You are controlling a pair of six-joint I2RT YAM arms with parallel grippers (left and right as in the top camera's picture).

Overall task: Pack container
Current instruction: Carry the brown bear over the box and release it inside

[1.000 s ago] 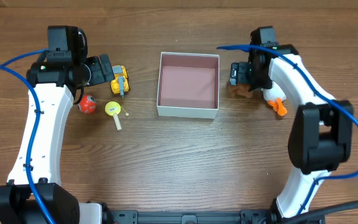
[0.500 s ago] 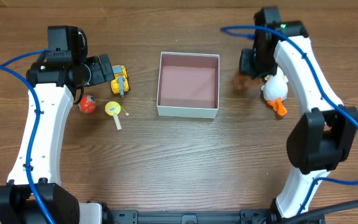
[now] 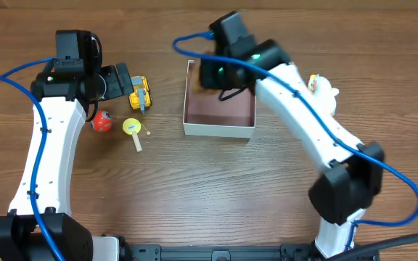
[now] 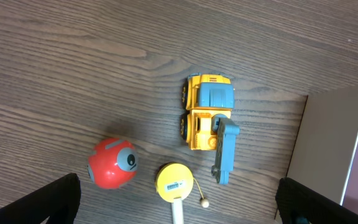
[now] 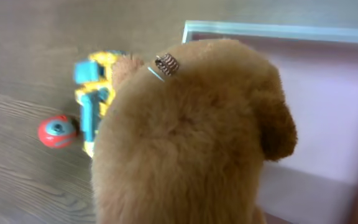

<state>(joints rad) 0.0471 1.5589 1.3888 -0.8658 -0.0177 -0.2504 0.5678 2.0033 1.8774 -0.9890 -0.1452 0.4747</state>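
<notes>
The brown plush toy goes down into the container's half by the truck next, and my right gripper releases it. The toy already hangs over the container's bare pink bottom.
The container is a shallow white box with a dusty pink inside, standing mid-table. My right gripper hangs over its back left part, shut on a brown plush toy. The toy fills the right wrist view and hides the fingers, with the container's rim behind it. My left gripper is open above a yellow and blue toy truck, a red ball and a yellow paddle drum. Nothing is between its fingers.
A white duck toy with orange parts lies right of the container, partly hidden by the right arm. The truck, ball and drum lie left of the container. The box's white side wall shows at the right of the left wrist view.
The right gripper shut on the brown plush toy beside the duck, lifted it and swung left to above the container. The left arm has not moved.
</notes>
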